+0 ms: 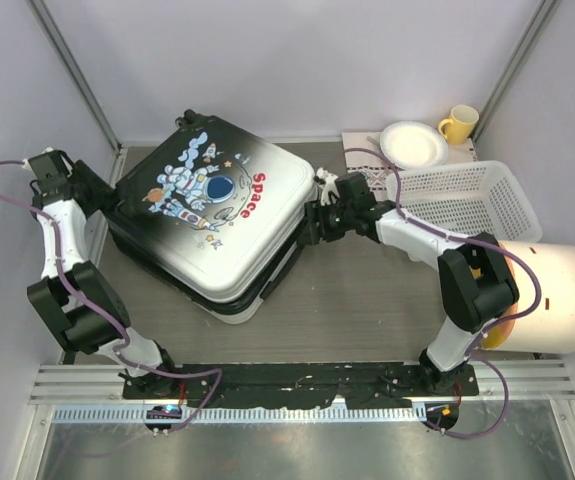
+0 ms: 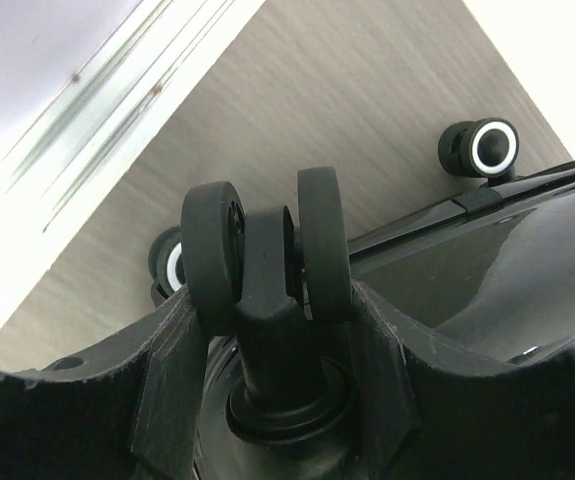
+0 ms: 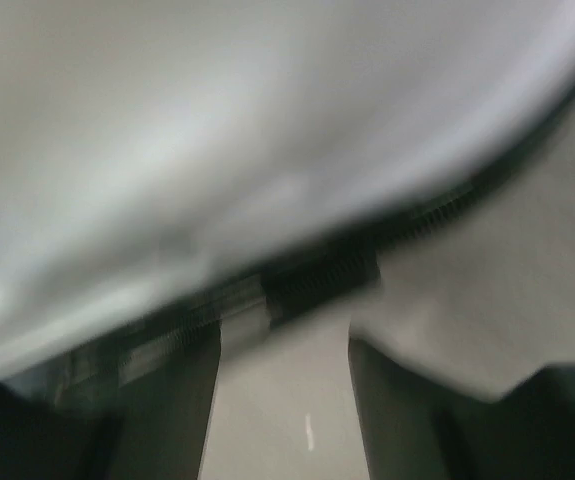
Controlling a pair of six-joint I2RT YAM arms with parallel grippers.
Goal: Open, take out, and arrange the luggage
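Note:
The left gripper draws back next with the wheel's stem toward the bare tabletop just back of it and releases, since the luggage (image 1: 217, 215) lies crooked.
The luggage (image 1: 217, 215) lies flat and closed on the grey table, astronaut print up. My left gripper (image 1: 109, 202) is at its front left corner. In the left wrist view the left gripper (image 2: 267, 335) clasps the stem of a black twin wheel (image 2: 267, 235), with its fingers (image 2: 172, 350) pressed on either side. My right gripper (image 1: 313, 224) sits at the luggage's right edge. In the blurred right wrist view the right gripper (image 3: 282, 350) is open just below the dark zipper (image 3: 322, 275), and bare table shows between its fingers (image 3: 157, 400).
A white slatted basket (image 1: 467, 200) stands right of the right arm. Behind it are a white plate (image 1: 413, 143) and a yellow cup (image 1: 458, 123). A large white cylinder (image 1: 557, 297) lies at the right edge. Two more luggage wheels (image 2: 489, 148) show near the wall.

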